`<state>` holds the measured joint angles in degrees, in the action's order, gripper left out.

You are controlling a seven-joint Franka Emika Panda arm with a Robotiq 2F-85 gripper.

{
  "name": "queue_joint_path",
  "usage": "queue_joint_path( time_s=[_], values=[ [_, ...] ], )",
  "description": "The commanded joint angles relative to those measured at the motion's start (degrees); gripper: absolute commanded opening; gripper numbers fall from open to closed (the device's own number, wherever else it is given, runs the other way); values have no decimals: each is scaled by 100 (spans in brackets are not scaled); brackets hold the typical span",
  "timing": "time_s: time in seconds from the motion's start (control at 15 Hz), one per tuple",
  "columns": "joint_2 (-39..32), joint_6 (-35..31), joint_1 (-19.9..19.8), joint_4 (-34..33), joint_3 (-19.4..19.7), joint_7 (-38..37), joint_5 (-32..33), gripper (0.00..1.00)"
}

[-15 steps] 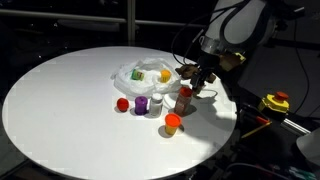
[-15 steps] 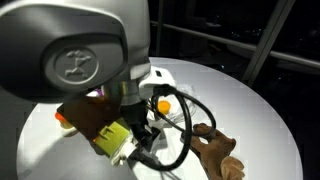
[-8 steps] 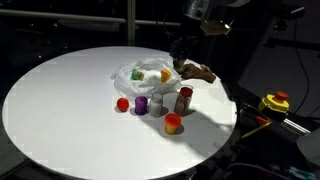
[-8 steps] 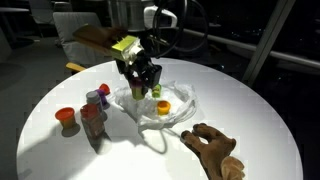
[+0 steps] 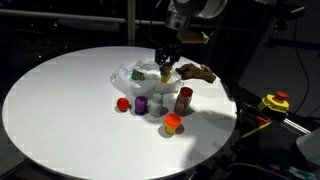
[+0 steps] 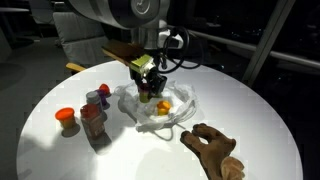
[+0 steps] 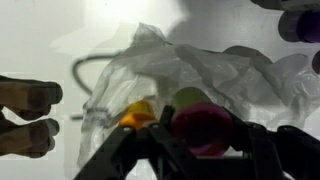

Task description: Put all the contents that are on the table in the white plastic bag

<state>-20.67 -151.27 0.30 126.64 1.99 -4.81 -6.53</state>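
Observation:
The green-yellow tub with the dark red lid is hanging over the open white plastic bag (image 5: 138,73), so the gripper needs to lower it next to the yellow-orange piece (image 7: 135,114) now.
The white plastic bag (image 5: 138,73) lies open on the round white table (image 5: 60,100); it also shows in the other exterior view (image 6: 178,98) and the wrist view (image 7: 200,65). A yellow-orange piece (image 7: 135,114) and a green piece (image 7: 188,97) lie inside it. My gripper (image 5: 165,68) hangs right over the bag, shut on a green-yellow tub with a dark red lid (image 7: 200,130). On the table in front of the bag stand a red piece (image 5: 122,103), a purple cup (image 5: 142,104), a brown-red bottle (image 5: 184,99) and an orange cup (image 5: 172,123).
A brown glove-like hand (image 5: 197,72) lies beside the bag near the table's edge and shows in another exterior view (image 6: 215,148). A yellow and red device (image 5: 275,101) sits off the table. Dark surroundings ring the table.
My gripper rose from beside the bottle and the brown hand, swung across, and is now over the open bag with the green-yellow tub in it.

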Motion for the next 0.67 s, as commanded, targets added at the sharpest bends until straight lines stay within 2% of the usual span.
queue_joint_path(
  time_s=[0.0,0.13,0.4,0.47,0.53,0.6],
  values=[
    [-597,-19,-237,-522,-175,132,-230,23],
    [-794,-8,-358,-636,-297,206,-369,23],
    [-757,-14,-522,-573,-552,408,-628,23],
    [-721,-24,-526,-528,-570,433,-635,44],
    [-674,-37,-489,-478,-542,418,-571,73],
    [-628,-16,-481,-441,-535,417,-544,75]
  ],
)
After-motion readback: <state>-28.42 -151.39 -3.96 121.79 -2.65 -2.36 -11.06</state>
